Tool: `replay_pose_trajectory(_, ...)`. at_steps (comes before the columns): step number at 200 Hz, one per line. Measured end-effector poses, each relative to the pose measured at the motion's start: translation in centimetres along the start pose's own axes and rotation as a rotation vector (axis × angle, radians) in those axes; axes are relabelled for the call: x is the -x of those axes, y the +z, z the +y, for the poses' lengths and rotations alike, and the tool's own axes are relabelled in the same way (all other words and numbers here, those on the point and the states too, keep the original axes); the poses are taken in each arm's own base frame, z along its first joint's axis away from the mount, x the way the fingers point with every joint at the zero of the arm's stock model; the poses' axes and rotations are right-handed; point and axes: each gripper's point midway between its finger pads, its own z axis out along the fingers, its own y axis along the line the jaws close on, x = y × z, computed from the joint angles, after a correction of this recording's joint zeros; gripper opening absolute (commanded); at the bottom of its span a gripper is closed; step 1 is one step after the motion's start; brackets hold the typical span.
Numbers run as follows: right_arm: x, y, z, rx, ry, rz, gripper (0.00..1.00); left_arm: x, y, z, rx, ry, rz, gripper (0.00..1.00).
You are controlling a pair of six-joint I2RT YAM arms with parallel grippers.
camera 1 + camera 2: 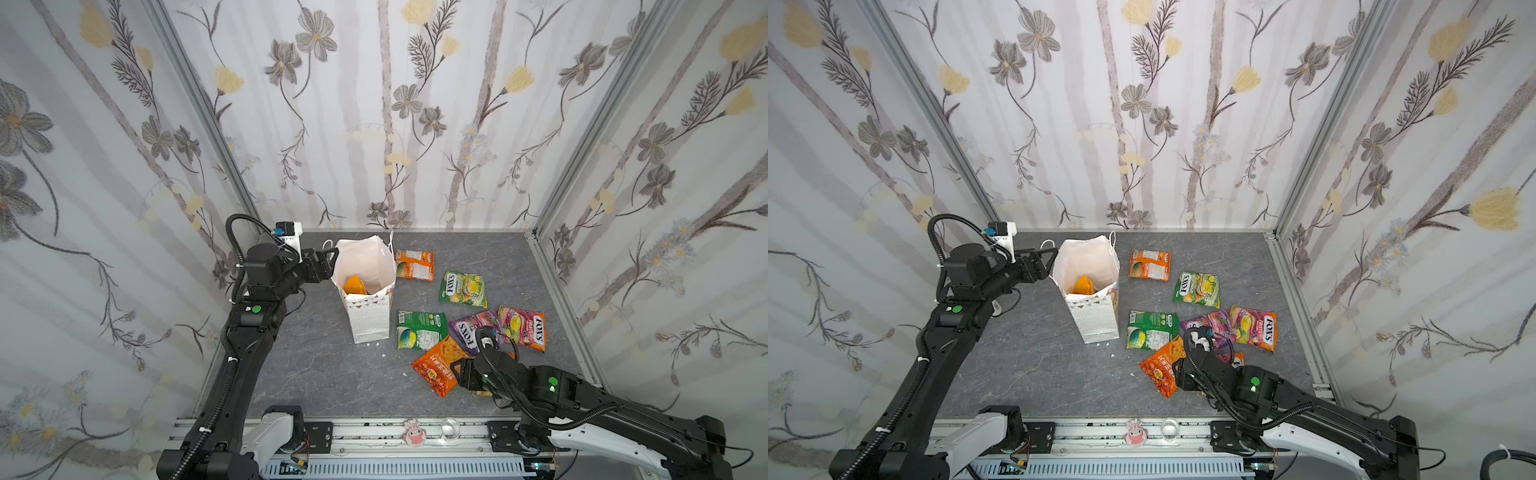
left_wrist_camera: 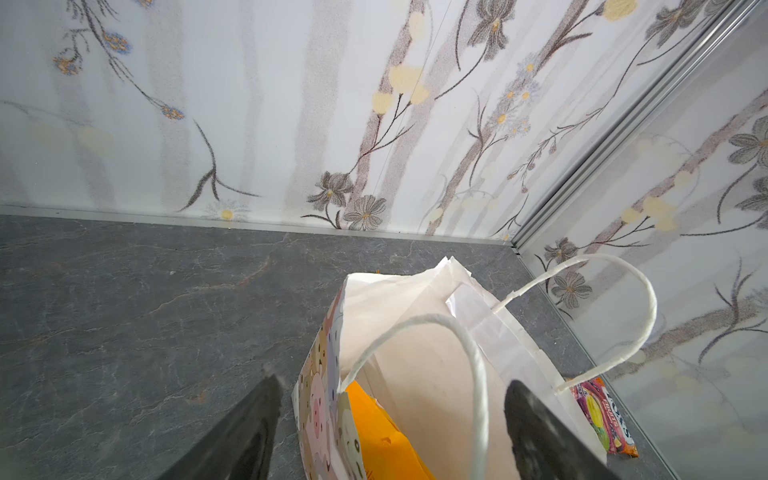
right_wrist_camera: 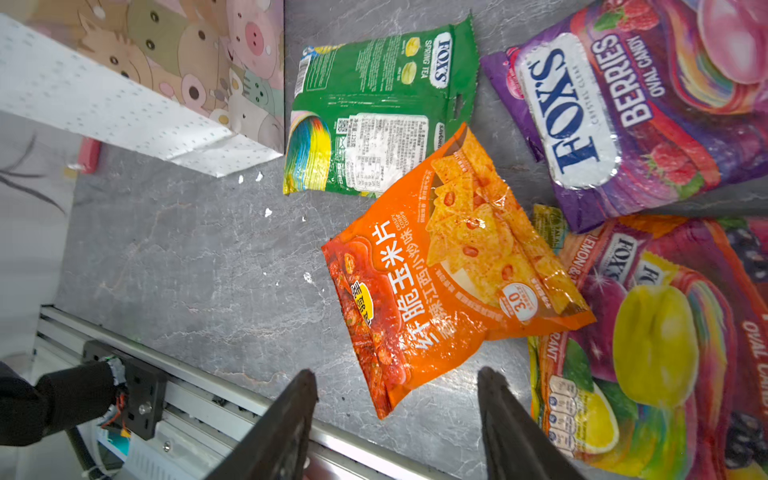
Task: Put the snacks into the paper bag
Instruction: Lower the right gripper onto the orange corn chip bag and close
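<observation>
Bare tabletop shows along the orange chip packet's edge by the round badge point(image 3: 516, 328), so I will lower my right gripper until its open fingers straddle that edge.
The white paper bag point(image 1: 371, 322) stands open left of centre, with an orange packet point(image 1: 354, 286) inside. My left gripper point(image 1: 330, 264) is open at the bag's left rim. In the left wrist view its fingers straddle the bag's side wall point(image 2: 320, 399) and a cord handle point(image 2: 478, 374). Several snacks lie right of the bag: an orange FOX'S packet point(image 1: 414, 264), a yellow-green one point(image 1: 463, 289), a green one point(image 1: 419, 330), a purple one point(image 1: 471, 328) and a pink one point(image 1: 524, 328). My right gripper point(image 3: 397, 372) hangs open just off a corner of the orange chip packet point(image 3: 449, 282).
A further FOX'S packet point(image 3: 656, 357) lies mostly under my right arm. Small white scraps point(image 1: 376, 344) dot the grey tabletop point(image 1: 316, 365). A pink figure point(image 1: 413, 432) and a clear round piece point(image 1: 451, 428) sit on the front rail. Patterned walls close three sides.
</observation>
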Motion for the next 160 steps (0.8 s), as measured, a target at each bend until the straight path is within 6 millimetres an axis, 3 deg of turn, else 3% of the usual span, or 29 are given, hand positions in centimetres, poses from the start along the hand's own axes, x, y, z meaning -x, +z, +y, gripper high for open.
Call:
replay_pose_trajectory(32, 0.6, -0.6, -1.0, 0.038, 0.111, -0.066, 0.62, 0.0, 0.0, 0.0, 0.001, 0.0, 0.0, 0.85)
replay_pose_trajectory(78, -1.2, 1.1, -3.0, -0.032, 0.161, -0.011, 0.67, 0.2, -0.1, 0.6, 0.009, -0.01, -0.002, 0.85)
replay_pose_trajectory(112, -1.4, 2.1, -4.0, -0.068, 0.205, 0.014, 0.68, 0.5, -0.4, 0.9, 0.012, -0.017, -0.01, 0.85)
replay_pose_trajectory(160, -2.3, 3.7, -4.7, -0.037, 0.246, 0.047, 0.68, 0.1, 0.0, 0.9, -0.006, -0.038, 0.008, 0.84)
